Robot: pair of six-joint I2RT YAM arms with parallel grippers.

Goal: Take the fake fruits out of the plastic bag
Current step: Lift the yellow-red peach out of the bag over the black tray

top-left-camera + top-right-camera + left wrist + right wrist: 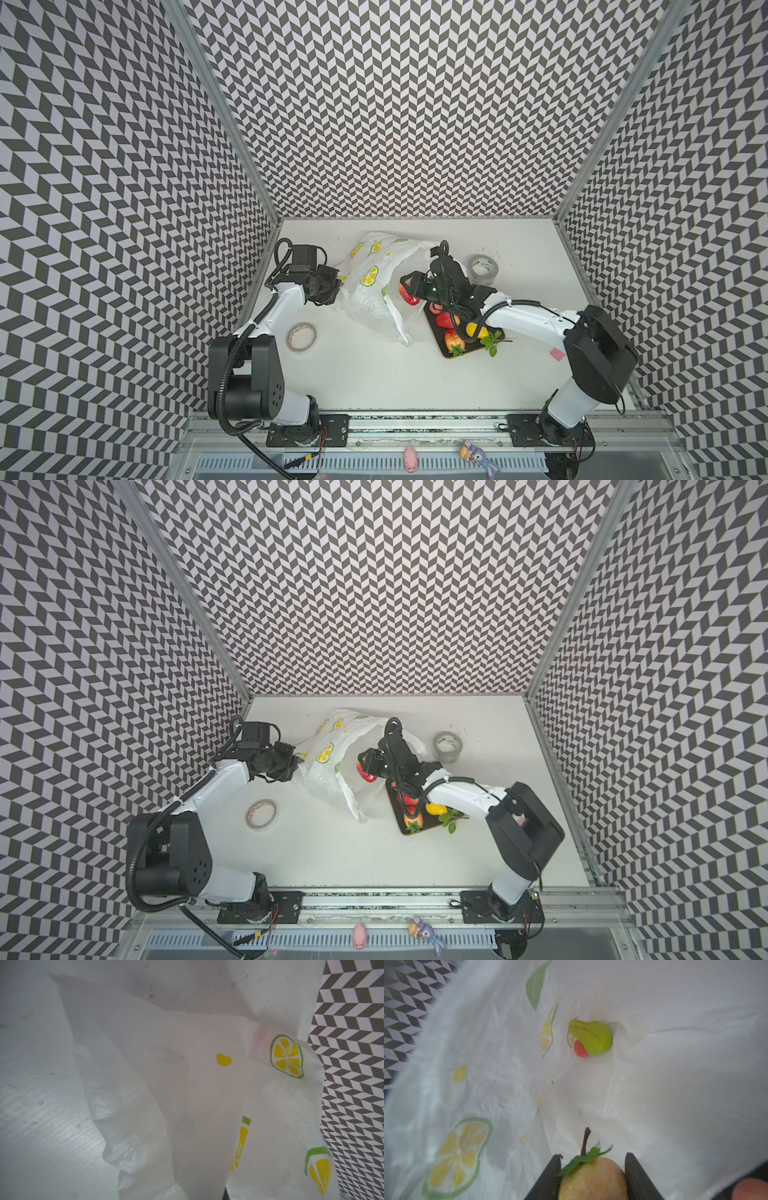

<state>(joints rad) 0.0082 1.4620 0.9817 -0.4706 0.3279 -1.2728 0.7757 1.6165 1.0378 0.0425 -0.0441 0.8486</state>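
Observation:
My right gripper should move away from the bag's opening and down over the dark tray beside the lemon [473, 329] to let go of the red-yellow peach, because others already lie there.
The plastic bag [370, 282] [328, 766] lies crumpled at the back middle of the table, white with lemon-slice prints. My left gripper [337, 286] [297, 764] is shut on the bag's left edge. In the left wrist view the bag [187, 1084] covers the jaws. My right gripper [592, 1167] [411, 289] is shut on a red-yellow peach [593, 1180] [406, 297] at the bag's mouth. Deeper inside the bag lie a green pear [593, 1038] and a small pink peach [579, 1049]. Strawberries [445, 319] and a lemon [473, 329] rest on a dark tray [473, 347].
A tan tape roll [301, 337] lies by the left arm, and a grey tape roll [483, 267] at the back right. A pink block [557, 354] sits near the right arm. Two small toys [410, 459] rest on the front rail. Patterned walls enclose three sides.

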